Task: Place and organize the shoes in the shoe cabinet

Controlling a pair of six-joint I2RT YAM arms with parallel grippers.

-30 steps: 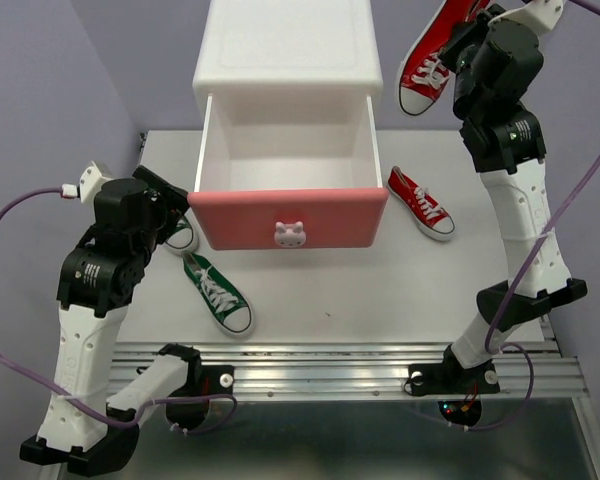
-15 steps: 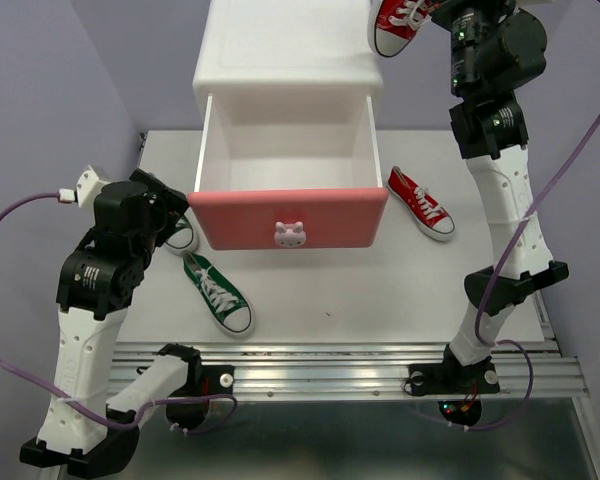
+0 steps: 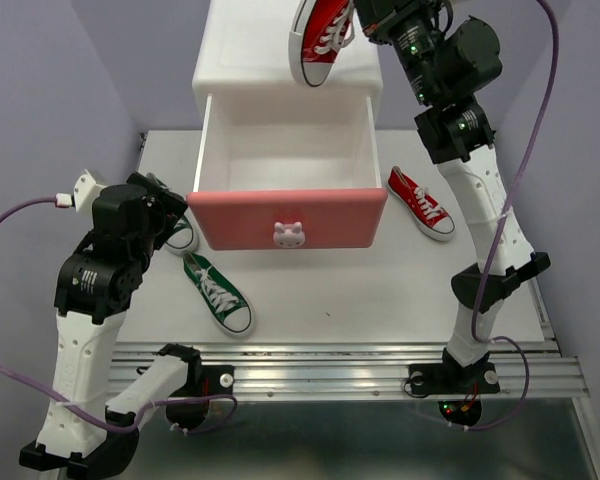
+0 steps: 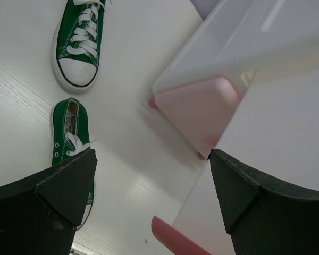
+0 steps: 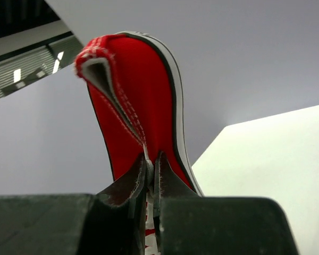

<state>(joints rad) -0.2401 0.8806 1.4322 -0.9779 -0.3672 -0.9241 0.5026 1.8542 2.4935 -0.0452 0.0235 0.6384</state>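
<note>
Next, my right gripper moves back, to the left in the top view, and down into the open drawer to release the red shoe, because the drawer is empty.
The white shoe cabinet (image 3: 280,50) stands at the back with its upper drawer (image 3: 288,218) pulled out, pink front toward me. My right gripper (image 3: 365,20) is shut on a red shoe (image 3: 322,40), which hangs toe-down over the cabinet top above the drawer. In the right wrist view the jaws (image 5: 151,170) pinch the red shoe's (image 5: 138,95) canvas edge. The other red shoe (image 3: 421,202) lies right of the drawer. My left gripper (image 3: 165,205) is open beside the drawer's left front corner, holding nothing (image 4: 154,180). Two green shoes (image 4: 81,42) (image 4: 69,138) lie on the table.
One green shoe (image 3: 217,293) lies in front of the drawer's left end. The other (image 3: 183,235) is partly hidden by my left arm. The open drawer's white side (image 4: 276,138) sits close to my left gripper's right finger. The table's metal front rail (image 3: 350,355) runs along the near edge.
My right arm has swung left with the red shoe, from right of the cabinet to above its top. The left arm has barely moved.
</note>
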